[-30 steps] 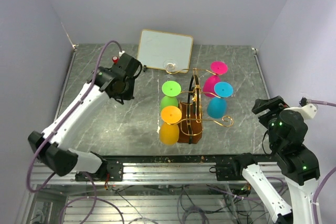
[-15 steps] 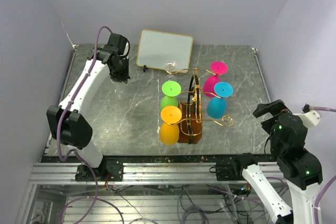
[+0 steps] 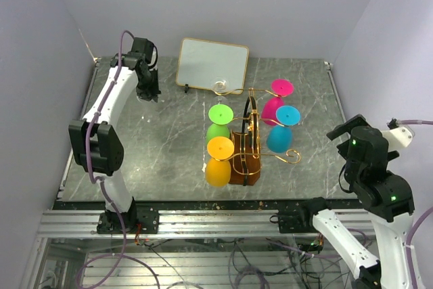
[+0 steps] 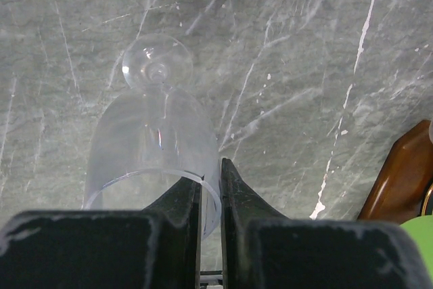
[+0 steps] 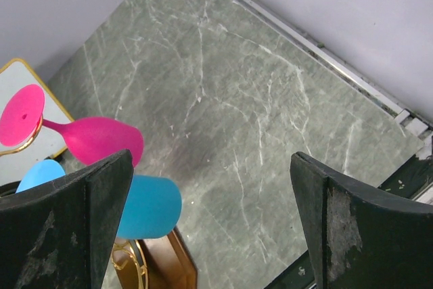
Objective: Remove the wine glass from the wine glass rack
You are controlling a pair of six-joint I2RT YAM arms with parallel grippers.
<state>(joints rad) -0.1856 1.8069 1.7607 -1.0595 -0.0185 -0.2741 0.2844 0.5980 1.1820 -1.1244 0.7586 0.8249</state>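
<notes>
The robot should next lower its left gripper a little to stand the clear wine glass on its foot on the bare marble below, and let go of the glass's rim.
My left gripper (image 3: pixel 146 90) is at the table's far left corner. In the left wrist view it (image 4: pixel 211 167) is shut on the rim of a clear wine glass (image 4: pixel 155 133), one finger inside the bowl and one outside, with the foot pointing away over the marble. The brown violin-shaped wine glass rack (image 3: pixel 245 156) stands mid-table with green (image 3: pixel 220 114), orange (image 3: pixel 220 148), pink (image 3: pixel 281 88) and teal (image 3: pixel 287 116) glasses hanging on its gold wire arms. My right gripper (image 3: pixel 342 131) is open and empty at the right edge, and also shows in its wrist view (image 5: pixel 211 157).
A white framed board (image 3: pixel 213 64) leans at the back behind the rack. Grey walls close in the table on three sides. The rack's wooden corner (image 4: pixel 404 179) shows at the right of the left wrist view. The pink (image 5: pixel 95 140) and teal (image 5: pixel 145 208) glasses are left of my right gripper.
My left arm has swung from mid-left toward the far left corner, carrying the clear glass away from the rack. My right arm has shifted slightly.
</notes>
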